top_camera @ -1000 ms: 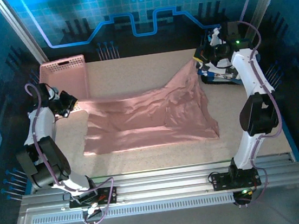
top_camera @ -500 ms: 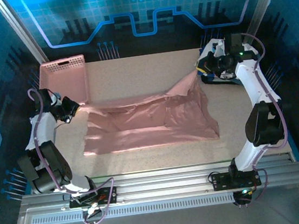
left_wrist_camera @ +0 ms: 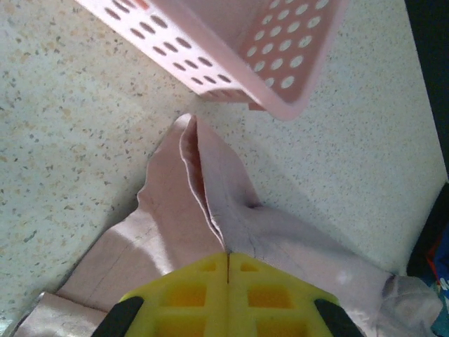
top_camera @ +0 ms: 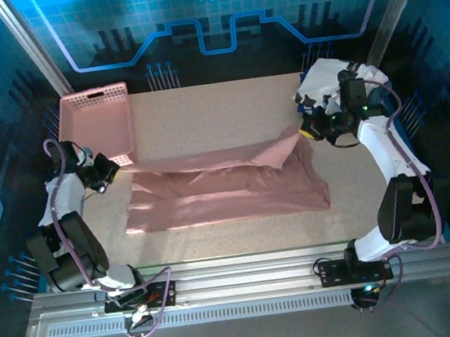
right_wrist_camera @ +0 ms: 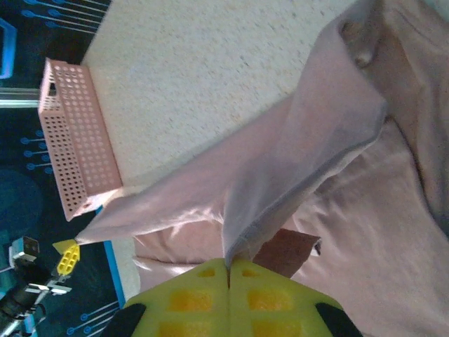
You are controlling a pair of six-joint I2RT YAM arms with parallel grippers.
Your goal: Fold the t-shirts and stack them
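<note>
The left gripper draws the shirt's lifted corner back and down onto the shirt's flat side edge (top_camera: 132, 198) (left_wrist_camera: 81, 284) next, then releases. That edge lies below and back of it.
The dusty-pink t-shirt (top_camera: 228, 193) lies spread across the middle of the table, its far edge lifted in a low fold between both grippers. My left gripper (top_camera: 110, 168) is shut on the shirt's left edge (left_wrist_camera: 210, 210), right next to the basket corner. My right gripper (top_camera: 306, 128) is shut on the right far corner (right_wrist_camera: 280, 161), with the cloth hanging from its fingertips (right_wrist_camera: 210, 270). A shaded patch of the plain pink cloth (right_wrist_camera: 291, 247) peeks out under that fold. The white t-shirt (top_camera: 325, 78) lies crumpled at the far right behind my right arm. I cannot make out the navy shirt.
The pink lattice basket (top_camera: 100, 118) stands at the far left corner of the table, its corner (left_wrist_camera: 266, 63) just beyond my left gripper. Bare speckled tabletop (top_camera: 218, 108) stretches behind the shirt, and a narrow bare strip (top_camera: 233, 237) runs along the near edge.
Both grippers have come down and toward the near side, carrying the shirt's far edge with them. The raised right corner is now much lower, and the white shirt behind the right arm is uncovered.
</note>
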